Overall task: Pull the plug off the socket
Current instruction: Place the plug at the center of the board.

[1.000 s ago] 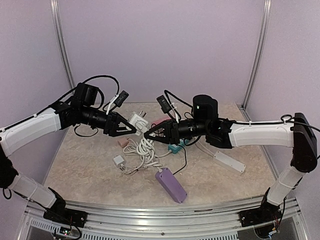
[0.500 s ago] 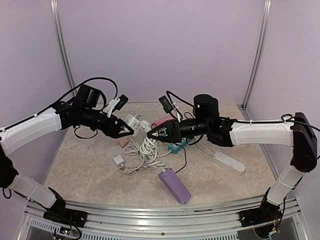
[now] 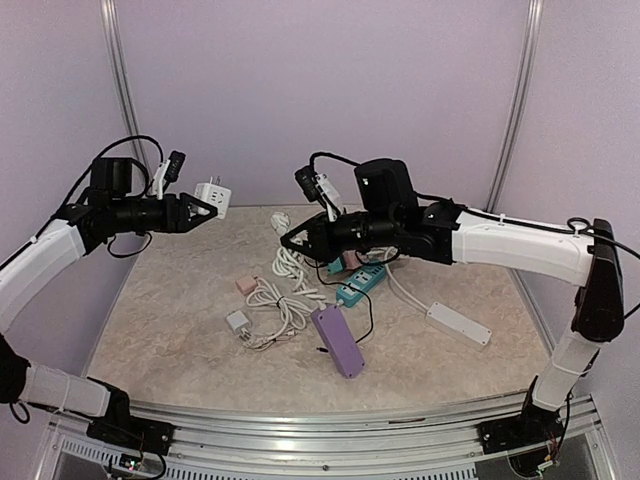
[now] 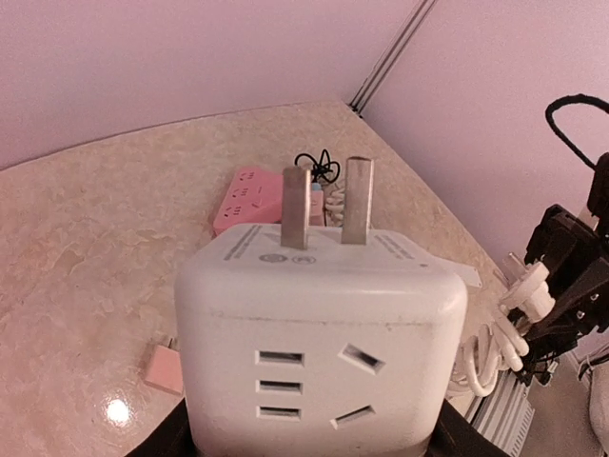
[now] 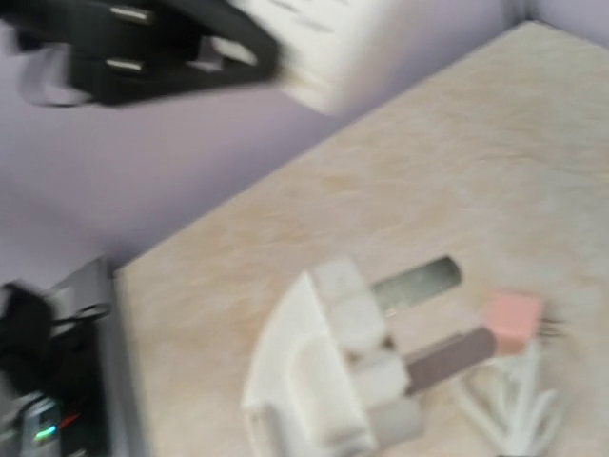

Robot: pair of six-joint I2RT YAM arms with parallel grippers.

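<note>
The cube should be released on the bare tabletop (image 3: 212,286) beside the small pink adapter, so my left gripper needs to tilt down and lower next. The plug and socket (image 3: 214,198) are well apart.
My left gripper (image 3: 203,206) is shut on a white cube socket (image 3: 214,198) and holds it high at the left, clear of the table. In the left wrist view the cube socket (image 4: 319,333) fills the frame between my left gripper's jaws (image 4: 309,424), with two prongs on top. My right gripper (image 3: 291,241) is shut on a white plug (image 3: 297,240) in mid-air, its white cable hanging to a coil (image 3: 285,292). In the right wrist view the plug (image 5: 328,381) is blurred, its prongs bare. Plug and socket are well apart.
A purple power strip (image 3: 337,342) hangs in the air by the held plug's cable, and on the table lie a teal strip (image 3: 360,282), a white strip (image 3: 458,323), a pink strip (image 4: 252,198), a small white adapter (image 3: 238,322) and a small pink adapter (image 3: 245,284). Walls close in at the back and sides.
The two grippers have drawn apart. My left gripper has swung up and to the left with the cube socket. My right gripper has risen with the plug, and the purple strip has shifted.
</note>
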